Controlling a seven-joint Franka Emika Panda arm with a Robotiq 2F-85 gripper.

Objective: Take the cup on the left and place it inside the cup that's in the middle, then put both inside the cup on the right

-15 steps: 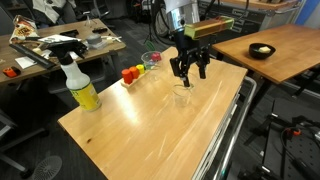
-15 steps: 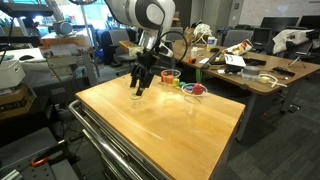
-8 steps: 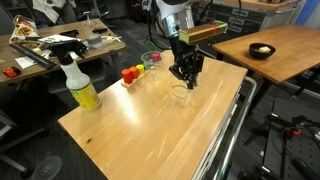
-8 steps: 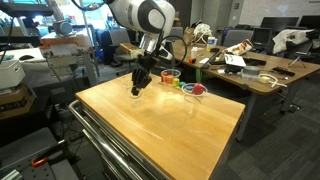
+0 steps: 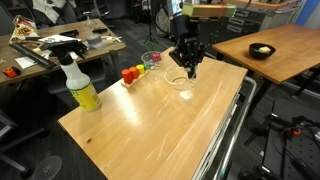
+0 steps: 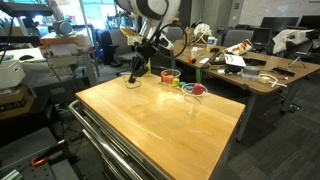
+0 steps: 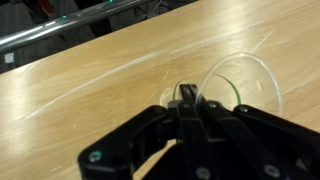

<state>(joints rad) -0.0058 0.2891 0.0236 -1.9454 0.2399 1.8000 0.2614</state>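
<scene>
Next, my gripper lifts across to the second clear cup, standing beside the coloured stacking toy, lowers over the second clear cup's upward-facing opening [image 5: 151,56] and releases.
A clear plastic cup [image 5: 180,82] [image 6: 133,81] hangs tilted just above the far end of the wooden table [image 5: 150,130], pinched at its rim by my gripper [image 5: 187,72] [image 6: 134,74]. In the wrist view the gripper [image 7: 187,97] is shut on the near wall of that cup [image 7: 243,80], whose rim is clear. A second clear cup [image 5: 150,60] [image 6: 170,75] stands near the table's far edge. Beside it sits a wooden toy with red and yellow pegs.
A spray bottle [image 5: 80,85] with a yellow label stands on the table's side edge. Cluttered desks [image 5: 60,45] [image 6: 250,65] lie beyond the table. A metal rail [image 5: 228,130] runs along one long edge.
The fingers closed on the clear cup's rim, and the arm rose and shifted toward the table's far end, carrying the cup off the surface.
</scene>
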